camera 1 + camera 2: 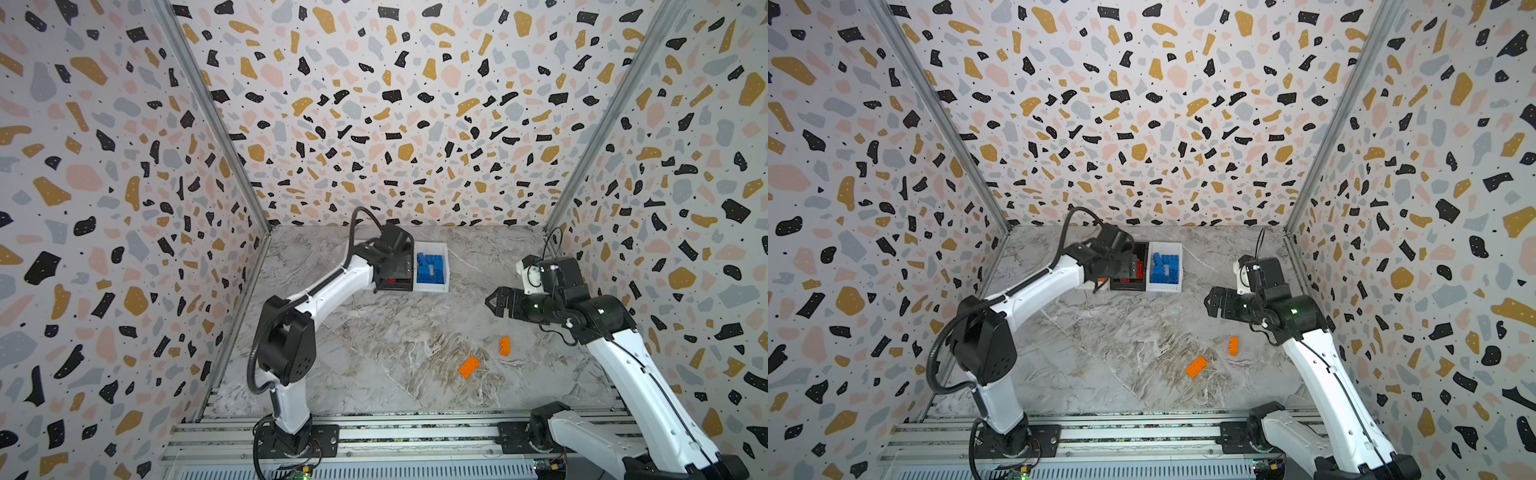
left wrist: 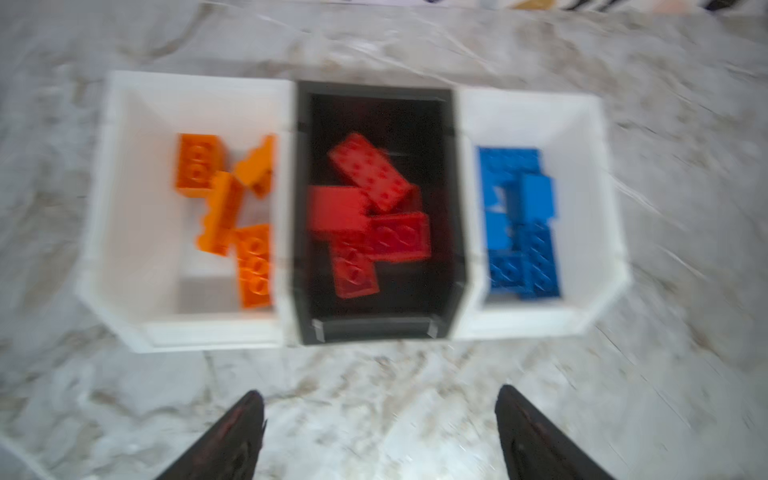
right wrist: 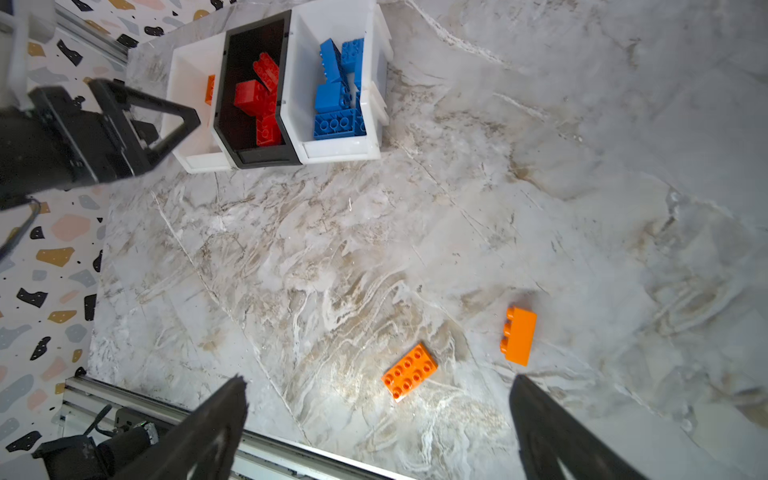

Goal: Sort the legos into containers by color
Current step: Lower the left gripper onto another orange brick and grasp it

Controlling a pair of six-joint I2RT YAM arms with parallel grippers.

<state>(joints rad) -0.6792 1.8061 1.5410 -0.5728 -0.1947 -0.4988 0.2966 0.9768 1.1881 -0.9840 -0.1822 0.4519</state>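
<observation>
The left gripper should next swing back from the containers and come down onto the flat orange lego, since that lego lies below it, nearer the bar.
Three containers stand in a row at the back: a white bin with orange legos, a black bin with red legos, and a white bin with blue legos. My left gripper hovers above them, open and empty; in both top views it covers the orange bin. Two orange legos lie on the table: one flat, studs up, and one on its side. My right gripper hangs open and empty above the table behind them.
The marble table is walled by patterned panels on three sides. A metal rail with both arm bases runs along the front edge. The left arm's elbow stands high at the front left.
</observation>
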